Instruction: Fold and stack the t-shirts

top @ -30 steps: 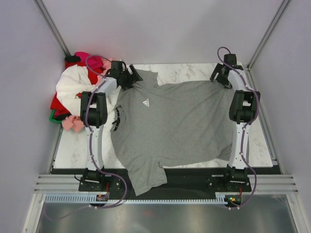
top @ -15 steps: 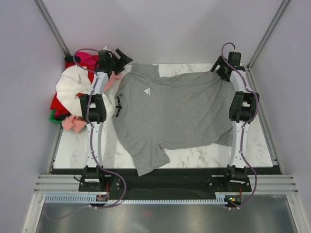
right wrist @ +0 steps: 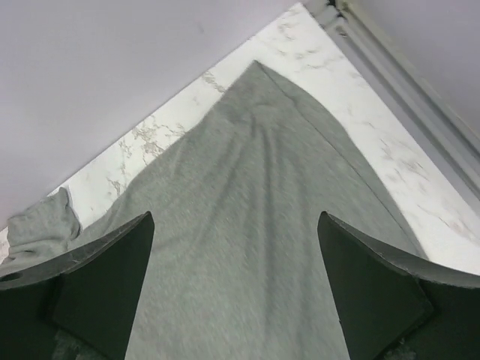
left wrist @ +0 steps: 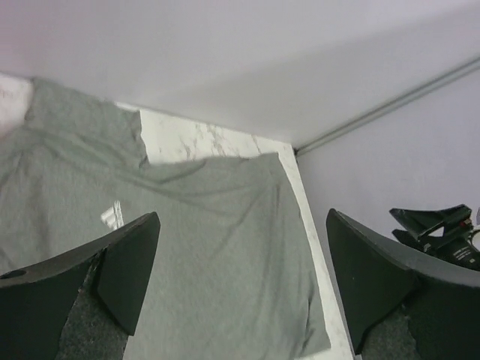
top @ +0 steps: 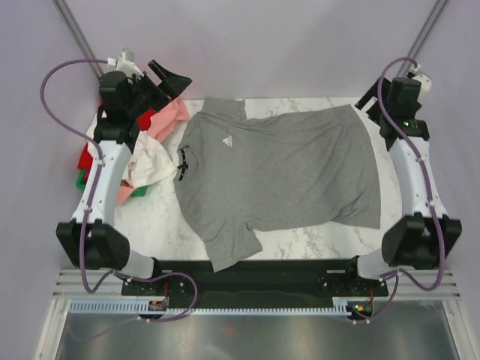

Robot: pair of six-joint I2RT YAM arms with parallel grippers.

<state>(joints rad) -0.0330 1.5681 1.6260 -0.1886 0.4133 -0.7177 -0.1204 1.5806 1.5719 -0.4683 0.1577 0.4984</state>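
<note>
I should move my right gripper down and back along the hem next, onto the grey t-shirt's near hem corner [top: 376, 224], which lies exposed on the marble.
The grey t-shirt [top: 277, 176] lies spread flat on the marble table [top: 300, 241], white chest logo [top: 226, 140] up, collar to the left, one sleeve hanging over the near edge. My left gripper [top: 169, 79] is open and empty, raised above the far left corner beyond the shirt's sleeve. Its wrist view shows the shirt [left wrist: 217, 247] below between the spread fingers [left wrist: 127, 270]. My right gripper [top: 370, 97] is open and empty, raised above the shirt's far right hem corner. Its wrist view shows that corner [right wrist: 255, 172] below.
A pile of other clothes lies in a green bin at the left table edge: pink [top: 171, 116], white [top: 150, 161] and red [top: 88, 157]. Grey enclosure walls stand close on three sides. The right gripper shows in the left wrist view [left wrist: 439, 223].
Both arms drew the grey shirt farther onto the table, then rose and swung outward away from it. The left arm now stands over the pile, whose white and pink shirts stayed put.
</note>
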